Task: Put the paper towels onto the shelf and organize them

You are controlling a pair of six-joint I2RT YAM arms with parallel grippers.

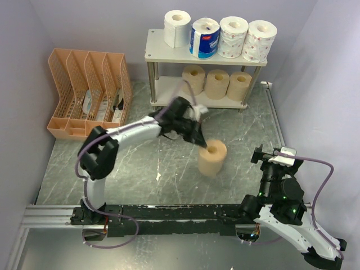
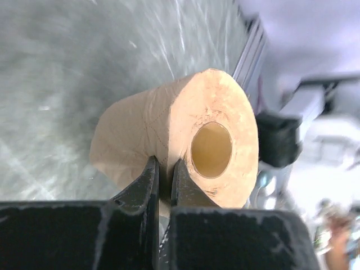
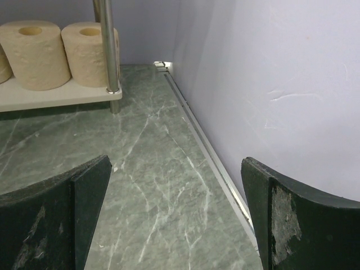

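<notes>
Rolls fill the rest of the lower board, so the left gripper should next move outward and to the left in the top view and let go of the roll on the lower board's bare end.
A tan paper towel roll is at mid-table, core up and slightly tilted. My left gripper is shut on its wall, one finger inside the rim near the hollow core and one outside. The shelf stands at the back. Its top board carries a white roll, a blue-white wrapped roll and two printed rolls. Three tan rolls stand on the lower board. My right gripper is open and holds nothing, raised at the right.
An orange mesh file organizer sits at the back left against the wall. Walls close in on the left, back and right. The shelf's silver leg stands ahead of the right gripper. A metal rail runs along the near edge.
</notes>
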